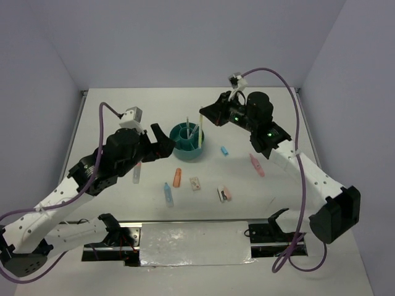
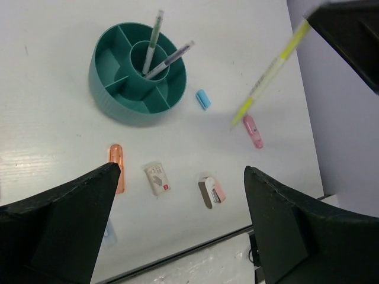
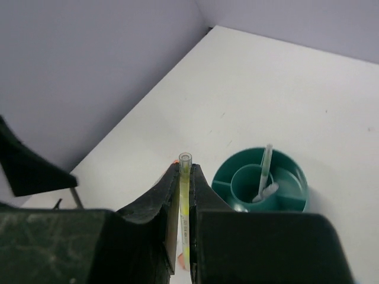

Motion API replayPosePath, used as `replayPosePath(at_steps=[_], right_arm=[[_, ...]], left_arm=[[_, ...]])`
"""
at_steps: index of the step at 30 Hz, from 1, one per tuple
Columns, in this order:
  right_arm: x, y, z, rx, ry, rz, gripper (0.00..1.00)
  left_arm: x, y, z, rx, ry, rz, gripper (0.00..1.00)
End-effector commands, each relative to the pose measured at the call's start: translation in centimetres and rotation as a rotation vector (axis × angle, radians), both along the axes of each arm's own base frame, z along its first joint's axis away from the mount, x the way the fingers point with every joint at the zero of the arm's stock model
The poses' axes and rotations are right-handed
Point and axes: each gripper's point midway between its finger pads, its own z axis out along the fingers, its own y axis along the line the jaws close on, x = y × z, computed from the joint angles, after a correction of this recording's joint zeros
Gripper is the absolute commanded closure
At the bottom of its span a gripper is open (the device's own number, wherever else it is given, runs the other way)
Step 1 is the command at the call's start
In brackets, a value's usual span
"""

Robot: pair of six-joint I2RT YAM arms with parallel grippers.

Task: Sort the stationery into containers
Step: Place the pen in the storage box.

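My right gripper goes sideways and down over the bowl's central cup (image 1: pixel 187 134) (image 3: pixel 247 184) next, since the cup stands below it and to its left in the top view.
The teal organiser bowl (image 1: pixel 182 148) stands mid-table with two thin pens (image 1: pixel 192 131) upright in its central cup. My right gripper (image 1: pixel 205 115) is shut on a yellow pen (image 1: pixel 200 134), held upright over the bowl's right rim. In the right wrist view the pen (image 3: pixel 185 195) is pinched between the shut fingers, the bowl (image 3: pixel 296 180) just to the right. My left gripper (image 1: pixel 165 140) is open and empty at the bowl's left side. An orange marker (image 1: pixel 178 177), a light-blue marker (image 1: pixel 168 193) and a pink marker (image 1: pixel 257 164) lie on the table.
A small blue piece (image 1: pixel 224 150) lies to the right of the bowl; a white piece (image 1: pixel 195 184), a white-and-pink piece (image 1: pixel 224 194) and a pale pen (image 1: pixel 136 173) lie in front of it. In the left wrist view the bowl (image 2: pixel 106 89) is far left, the white piece (image 2: pixel 157 178) nearer.
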Motion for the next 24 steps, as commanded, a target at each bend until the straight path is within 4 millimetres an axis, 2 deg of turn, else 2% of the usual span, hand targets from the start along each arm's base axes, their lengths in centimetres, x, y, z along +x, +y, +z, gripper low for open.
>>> replayPosePath(at_steps=[1, 2, 3, 4, 9, 13, 15, 16, 24], right_arm=[[2.4, 1.5, 4.6, 0.032, -0.256, -0.011, 1.0], [2.9, 2.0, 4.2, 0.027, -0.258, -0.002, 1.0], [3.7, 2.8, 3.0, 0.005, -0.251, 0.017, 1.0], [3.9, 3.5, 3.2, 0.003, -0.259, 0.029, 1.0], [6.3, 5.8, 1.0, -0.076, -0.27, 0.051, 1.0], [8.3, 7.3, -0.7, -0.119, -0.272, 0.072, 1.0], [8.8, 7.7, -1.3, -0.132, -0.281, 0.082, 1.0], [8.9, 8.2, -2.3, -0.143, -0.272, 0.102, 1.0], [9.9, 9.1, -6.4, -0.17, -0.229, 0.128, 1.0]], left_arm=[[-2.0, 2.7, -0.2, 0.004, 0.013, 0.039, 0.01], [-2.3, 3.1, -0.3, 0.001, 0.01, 0.039, 0.01], [-2.9, 3.7, 0.4, -0.026, -0.011, 0.044, 0.01], [-3.1, 4.0, 0.0, -0.025, -0.011, 0.047, 0.01], [-4.3, 4.9, -0.6, -0.019, 0.0, 0.032, 0.01], [-4.5, 4.2, -1.1, -0.003, 0.009, -0.014, 0.01], [-4.6, 3.8, -1.1, -0.005, 0.005, -0.038, 0.01], [-4.5, 3.6, -1.0, -0.009, -0.001, -0.042, 0.01], [-4.3, 2.5, 0.2, -0.034, -0.057, -0.099, 0.01]])
